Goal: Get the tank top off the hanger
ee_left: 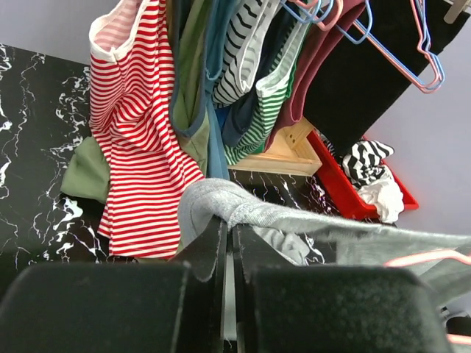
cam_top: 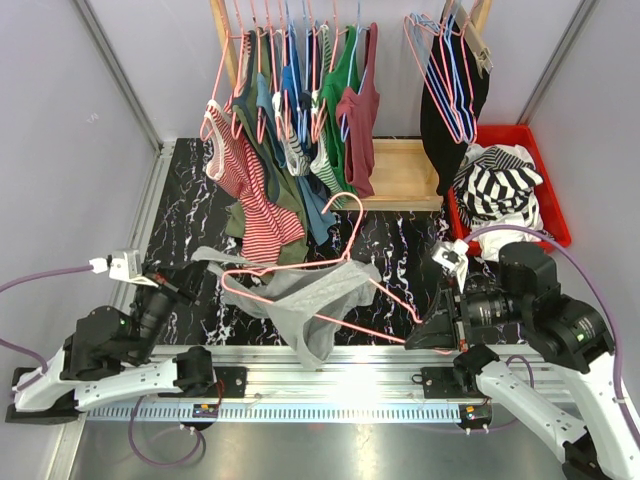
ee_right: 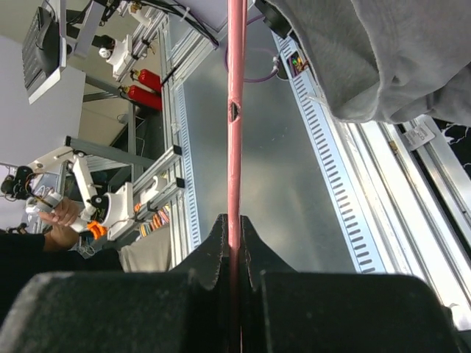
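I will move my right gripper slightly toward the aluminium bar (cam_top: 402, 362) (ee_right: 401, 198) and keep hold of the hanger's corner until my gripper releases it, as my left gripper holds only a grey strap of the tank top.
A grey tank top (cam_top: 320, 295) is draped over a pink wire hanger (cam_top: 383, 272) that lies low above the black marbled table. My left gripper (cam_top: 190, 272) is at the garment's left end. In the left wrist view it (ee_left: 229, 224) is shut on a grey strap of the tank top (ee_left: 294, 217), which stretches away to the right. My right gripper (cam_top: 412, 342) is at the hanger's lower right corner. The right wrist view shows it (ee_right: 235, 220) shut on the hanger's pink wire (ee_right: 235, 110), with the grey tank top (ee_right: 383, 59) hanging at upper right.
A rack of hung garments stands at the back, among them a red-striped top (cam_top: 250, 190) and a black one (cam_top: 450, 110). A red bin (cam_top: 555, 215) with striped clothes sits at the back right. A wooden base (cam_top: 405, 175) lies under the rack. An aluminium rail (cam_top: 330, 360) runs along the near edge.
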Tool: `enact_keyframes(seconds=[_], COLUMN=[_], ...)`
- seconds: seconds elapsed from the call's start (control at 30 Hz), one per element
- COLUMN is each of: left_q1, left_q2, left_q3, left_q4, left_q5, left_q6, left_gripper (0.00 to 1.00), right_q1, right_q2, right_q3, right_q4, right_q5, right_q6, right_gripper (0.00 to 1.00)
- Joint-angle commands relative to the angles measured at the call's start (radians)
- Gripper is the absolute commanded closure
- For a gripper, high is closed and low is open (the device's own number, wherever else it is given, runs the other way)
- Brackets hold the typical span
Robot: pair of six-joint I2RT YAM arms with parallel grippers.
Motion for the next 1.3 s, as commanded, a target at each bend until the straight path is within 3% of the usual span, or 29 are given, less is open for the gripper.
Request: enact_keyframes(seconds=[0.0,0.1,0.13,0.23,0.3,0.33,0.4,0.5,0.67,0.77,1.03,1.13,1.23,1.27], left_q1=[0.004,0.002,0.002,0.004,0.002,0.004,0.004,0.002,0.002,0.004,0.002,0.002,0.004,0.004], left_q2=[0.030,0.097,0.133,0.170,0.170,0.159,0.127,0.058,-0.042,-0.027,0.015,0.041,0.044,0.024], left_q3=[0.028,0.046,0.045,0.040,0.037,0.034,0.017,0.009,0.069,0.120,0.204,0.207,0.191,0.181], left_q4=[-0.012,-0.057,-0.058,-0.057,-0.058,-0.052,-0.034,-0.034,-0.202,-0.293,-0.400,-0.399,-0.338,-0.307], left_q5=[0.060,0.247,0.299,0.459,0.535,0.560,0.644,0.650,0.505,0.473,0.373,0.407,0.566,0.709], left_q6=[-0.037,-0.085,-0.093,-0.134,-0.149,-0.151,-0.149,-0.169,-0.195,-0.189,-0.146,-0.097,-0.022,-0.010], left_gripper=[1.00,0.88,0.71,0.41,0.28,0.14,0.01,0.01,0.01,0.01,0.01,0.01,0.01,0.01], right_q1=[0.010,0.012,0.012,0.012,0.012,0.012,0.012,0.012,0.012,0.044,0.232,0.294,0.325,0.332], right_q2=[-0.008,-0.017,-0.024,-0.060,-0.083,-0.087,-0.092,-0.055,0.049,0.071,0.118,0.147,0.178,0.187], right_q3=[0.070,0.101,0.102,0.087,0.073,0.064,0.058,0.067,0.108,0.124,0.102,0.104,0.133,0.138], right_q4=[0.025,0.061,0.098,0.147,0.161,0.172,0.172,0.128,-0.015,-0.043,-0.095,-0.101,-0.118,-0.120], right_q5=[0.068,0.290,0.346,0.590,0.680,0.693,0.696,0.577,0.287,0.201,0.156,0.176,0.201,0.216], right_q6=[-0.031,0.005,0.014,0.068,0.078,0.080,0.072,0.023,-0.069,-0.078,-0.098,-0.106,-0.123,-0.126], right_gripper=[1.00,1.00,1.00,1.00,1.00,1.00,1.00,1.00,1.00,1.00,1.00,1.00,1.00,1.00])
